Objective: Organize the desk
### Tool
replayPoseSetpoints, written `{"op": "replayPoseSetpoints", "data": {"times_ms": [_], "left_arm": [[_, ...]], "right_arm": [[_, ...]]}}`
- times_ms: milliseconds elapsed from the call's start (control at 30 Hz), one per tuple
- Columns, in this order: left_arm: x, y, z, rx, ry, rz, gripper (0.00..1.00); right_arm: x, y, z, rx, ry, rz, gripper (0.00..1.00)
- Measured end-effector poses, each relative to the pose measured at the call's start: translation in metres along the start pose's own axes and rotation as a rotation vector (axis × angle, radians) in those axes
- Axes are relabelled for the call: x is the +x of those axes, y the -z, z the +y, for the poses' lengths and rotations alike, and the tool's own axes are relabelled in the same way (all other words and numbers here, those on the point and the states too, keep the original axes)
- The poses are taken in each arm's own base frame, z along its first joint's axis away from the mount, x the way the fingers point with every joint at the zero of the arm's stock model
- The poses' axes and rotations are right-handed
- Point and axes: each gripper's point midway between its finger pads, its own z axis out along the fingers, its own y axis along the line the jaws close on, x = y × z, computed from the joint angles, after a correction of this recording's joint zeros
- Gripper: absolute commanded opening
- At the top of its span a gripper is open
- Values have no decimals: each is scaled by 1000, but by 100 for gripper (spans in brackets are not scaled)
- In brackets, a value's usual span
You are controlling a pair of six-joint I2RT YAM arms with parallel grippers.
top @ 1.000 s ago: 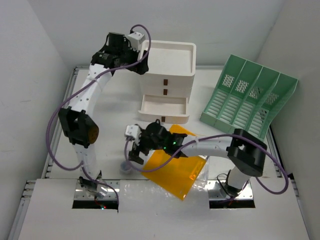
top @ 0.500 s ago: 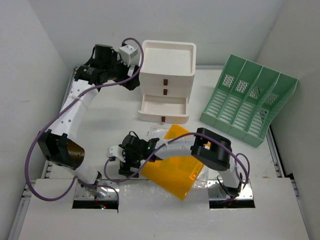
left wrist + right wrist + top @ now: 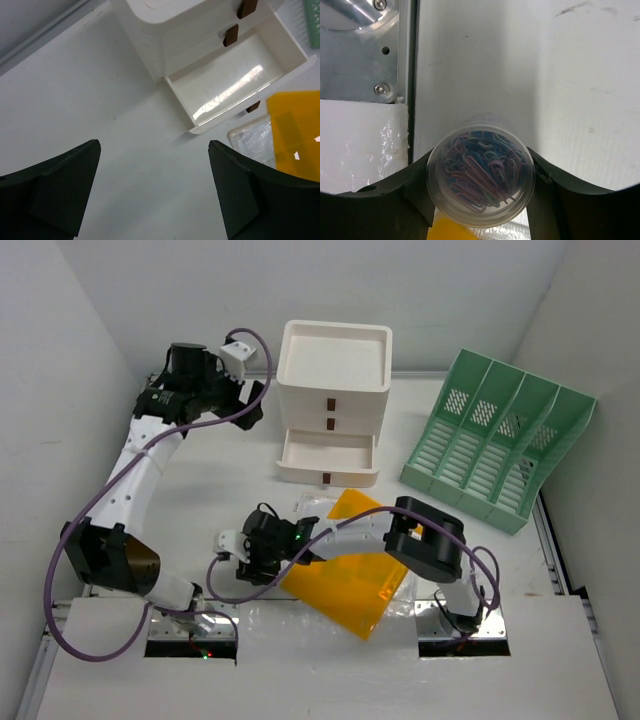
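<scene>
The bottom drawer [image 3: 310, 449] stands open and empty outward of my right gripper. The right gripper raises the tub next, carries it outward and lowers it inside to release.
The desk [image 3: 220, 475] is a white tabletop with a thin metal rim. My right gripper [image 3: 243, 565] is low over its near left part. In the right wrist view the gripper [image 3: 481, 172] is shut on a clear round tub of coloured paper clips [image 3: 481, 180], with one finger pressed on each side. The arm hides the tub in the top view. My left gripper [image 3: 252, 405] is open and empty, high over the back left of the desk, left of the white drawer box [image 3: 335, 380]. Its fingers [image 3: 65, 195] stand wide apart over bare tabletop [image 3: 125, 125].
The box's bottom drawer [image 3: 328, 455] is pulled open and empty [image 3: 235, 85]. An orange folder [image 3: 350, 575] and a clear plastic sleeve [image 3: 315, 508] lie in front of it. A green slotted file rack [image 3: 500, 440] stands at the right. The metal base plate [image 3: 360, 50] is close to the tub.
The right gripper moved left and toward the near edge and closed on the paper-clip tub. The left arm swung left, away from the drawer box.
</scene>
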Motion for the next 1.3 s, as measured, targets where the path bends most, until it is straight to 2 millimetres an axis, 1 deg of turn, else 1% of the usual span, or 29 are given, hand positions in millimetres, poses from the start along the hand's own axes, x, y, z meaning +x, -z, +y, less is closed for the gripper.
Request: {"op": "replayPoseSetpoints", "data": {"times_ms": [67, 133, 167, 200, 233, 267, 300, 367, 433, 467, 500, 567, 600, 667, 833, 933, 967, 1000, 1067, 1100, 1167, 1233, 1300], "left_arm": [[1, 3, 6, -18, 5, -9, 88], [2, 5, 13, -35, 13, -12, 88], [2, 6, 18, -45, 19, -15, 88], [2, 8, 23, -56, 25, -19, 88], [2, 9, 28, -68, 30, -24, 88], [1, 10, 34, -82, 36, -33, 88], [0, 11, 39, -94, 40, -41, 88], [0, 11, 46, -111, 51, -52, 88], [1, 11, 49, -120, 60, -54, 88], [2, 10, 50, -121, 63, -56, 88], [3, 10, 51, -122, 66, -56, 88], [3, 9, 51, -122, 70, -57, 88], [3, 9, 51, -122, 71, -59, 88], [1, 9, 51, -120, 70, -65, 88], [2, 5, 51, -111, 71, -66, 88], [4, 1, 51, -105, 74, -59, 88], [6, 0, 50, -103, 76, -55, 88], [7, -1, 50, -101, 77, -53, 88], [10, -3, 50, -96, 80, -46, 88], [11, -4, 49, -94, 82, -44, 88], [12, -5, 49, -91, 83, -41, 88], [11, -5, 49, -88, 83, -42, 88], [11, -5, 48, -85, 82, -44, 88]], "right_arm": [[-7, 8, -3, 23, 5, -16, 12], [-17, 23, -12, 67, 6, -38, 4], [-24, 32, -19, 95, 1, -57, 0], [-31, 42, -28, 125, -12, -77, 0], [-38, 55, -43, 167, -38, -101, 0], [-43, 70, -62, 216, -81, -128, 0], [-45, 88, -87, 283, -134, -154, 1], [-37, 126, -143, 454, -255, -173, 1], [-20, 159, -192, 617, -371, -174, 1], [-7, 176, -216, 701, -436, -168, 1], [6, 190, -234, 769, -495, -158, 1], [29, 206, -257, 860, -593, -132, 1], [37, 209, -266, 891, -629, -118, 1], [51, 205, -279, 931, -693, -101, 1], [81, 180, -287, 963, -785, -31, 1], [91, 170, -293, 986, -819, -13, 8], [94, 167, -294, 995, -832, -12, 12], [96, 165, -295, 1002, -843, -11, 24], [99, 162, -298, 1011, -864, -18, 36], [100, 160, -300, 1013, -874, -21, 51], [101, 155, -303, 1013, -888, -28, 65], [102, 151, -307, 1017, -898, -34, 76], [99, 150, -309, 1016, -901, -46, 79]]}}
